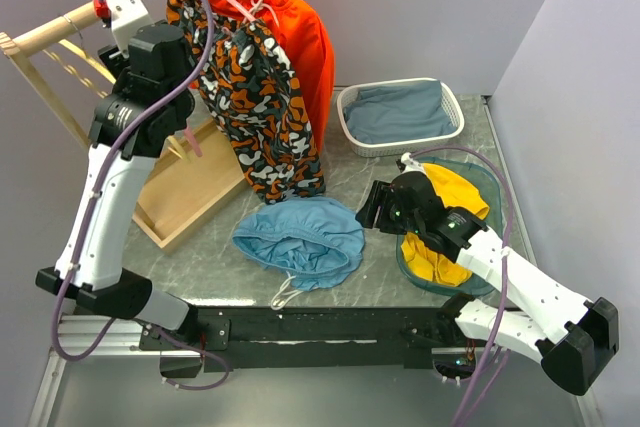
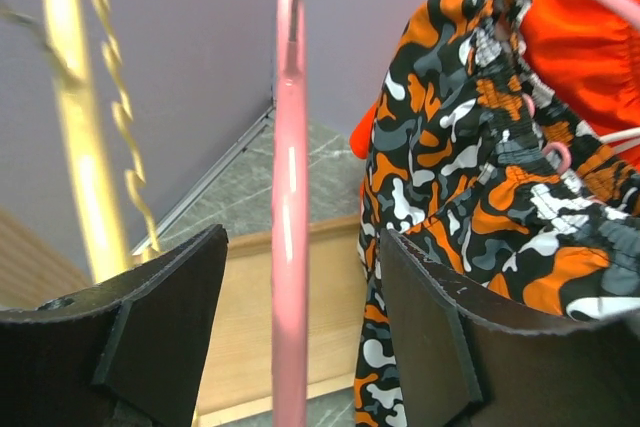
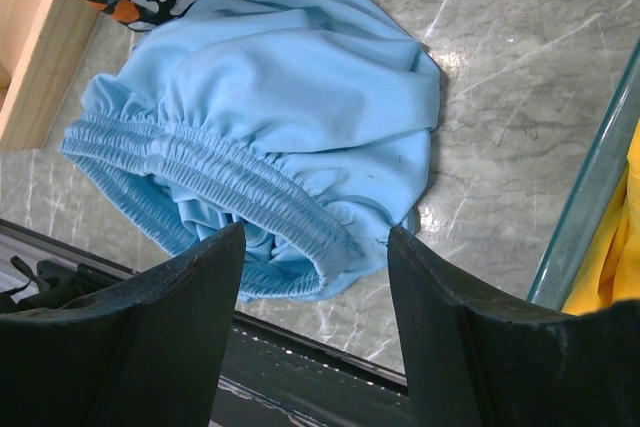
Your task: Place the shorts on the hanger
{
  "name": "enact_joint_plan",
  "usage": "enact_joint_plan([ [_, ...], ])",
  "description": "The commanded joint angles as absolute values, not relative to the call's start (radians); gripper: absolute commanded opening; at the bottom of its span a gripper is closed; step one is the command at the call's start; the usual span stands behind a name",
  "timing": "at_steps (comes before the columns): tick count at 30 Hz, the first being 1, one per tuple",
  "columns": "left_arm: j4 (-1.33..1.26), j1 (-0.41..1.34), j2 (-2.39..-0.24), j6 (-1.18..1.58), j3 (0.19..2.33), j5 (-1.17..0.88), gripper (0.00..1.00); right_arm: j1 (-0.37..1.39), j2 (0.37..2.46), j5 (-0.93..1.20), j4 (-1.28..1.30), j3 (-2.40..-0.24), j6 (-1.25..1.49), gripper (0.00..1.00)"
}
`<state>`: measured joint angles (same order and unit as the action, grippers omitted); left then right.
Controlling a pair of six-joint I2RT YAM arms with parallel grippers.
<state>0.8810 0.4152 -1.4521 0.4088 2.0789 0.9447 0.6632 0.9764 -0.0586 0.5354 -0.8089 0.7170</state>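
Observation:
The pink hanger's thin bar (image 2: 291,282) already stands between my left gripper's fingers. Next, the gripper stays nearly in place and closes them onto it.
The sky-blue shorts (image 1: 300,237) lie bunched on the table near its front edge, waistband and white drawstring toward me. They also show in the right wrist view (image 3: 270,117). My right gripper (image 3: 315,232) is open and empty, just above the waistband's right end; in the top view it (image 1: 368,209) sits at the shorts' right edge. My left gripper (image 2: 300,237) is raised by the rack, open, with the pink hanger's (image 2: 290,247) thin bar between the jaws, touching neither. A bit of this hanger (image 1: 191,139) shows under the left arm.
Camouflage shorts (image 1: 262,107) on another pink hanger and an orange garment (image 1: 300,37) hang from the wooden rack (image 1: 60,32). A yellow hanger (image 2: 75,147) hangs left of my left gripper. A white basket (image 1: 400,147) holds grey-blue cloth. A green tub (image 1: 485,182) holds yellow cloth.

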Motion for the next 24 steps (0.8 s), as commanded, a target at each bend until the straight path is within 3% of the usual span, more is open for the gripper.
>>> enact_joint_plan([
  [1,0.845,0.39,-1.466,0.414,2.1,0.867,0.66,0.67,0.965,-0.058,0.531,-0.818,0.713,0.66],
  [7,0.821,0.385,-1.482,0.428,2.079,0.838,0.54,0.67,0.969,-0.06,0.534,-0.819,0.706,0.66],
  [14,0.753,0.385,-1.451,0.433,2.025,0.784,0.09,0.669,0.971,-0.067,0.538,-0.821,0.701,0.67],
  [16,0.759,0.385,-1.456,0.428,2.049,0.784,0.03,0.669,0.976,-0.063,0.534,-0.824,0.698,0.67],
  [24,0.721,0.402,-1.421,0.41,2.068,0.793,0.01,0.67,1.003,-0.052,0.517,-0.827,0.698,0.67],
])
